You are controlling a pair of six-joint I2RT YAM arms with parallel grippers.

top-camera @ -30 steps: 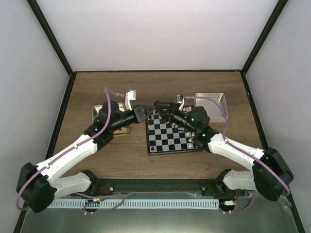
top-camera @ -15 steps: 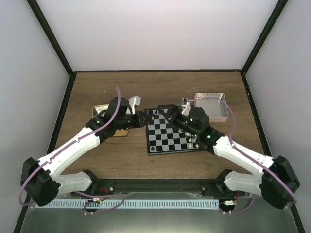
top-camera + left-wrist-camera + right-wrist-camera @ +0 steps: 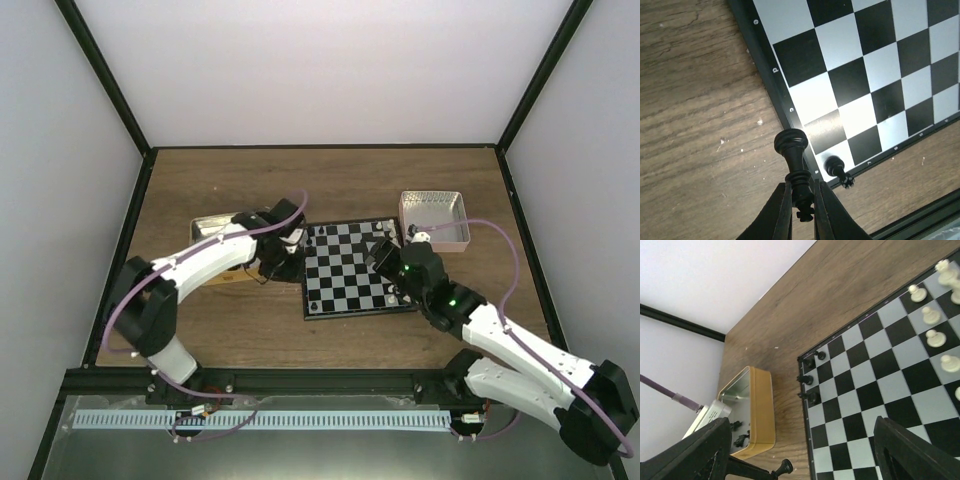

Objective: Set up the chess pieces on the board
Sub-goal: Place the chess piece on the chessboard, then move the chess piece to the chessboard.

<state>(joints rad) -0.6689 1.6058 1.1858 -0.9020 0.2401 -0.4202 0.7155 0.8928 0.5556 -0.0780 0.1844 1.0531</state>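
Observation:
The light square marked c [image 3: 313, 283] [image 3: 813, 100] is empty, so next I will move the black chess piece over the board's edge with my left gripper and lower it there.
The board [image 3: 350, 270] lies mid-table. My left gripper [image 3: 291, 249] hangs over the wood just off its left edge, shut on a black chess piece [image 3: 796, 167] with a cross top, gripped at the head so its round base points away. One black piece [image 3: 836, 168] stands on the board's [image 3: 865, 75] near corner square. Several black pieces [image 3: 810, 380] stand along the board's [image 3: 880, 370] left edge and white pieces [image 3: 931, 315] along its right side. My right gripper [image 3: 386, 256] hovers over the board's right half, open and holding nothing [image 3: 801, 440].
A gold tin [image 3: 757, 410] left of the board holds loose black pieces [image 3: 740, 437]; in the top view the gold tin [image 3: 212, 232] is partly hidden by the left arm. A white tin [image 3: 435, 218] stands at the back right corner of the board.
My right gripper has opened wide and drawn back from the board's far left toward its right side. The left arm has swung in, bringing its held piece lower beside the board's left edge.

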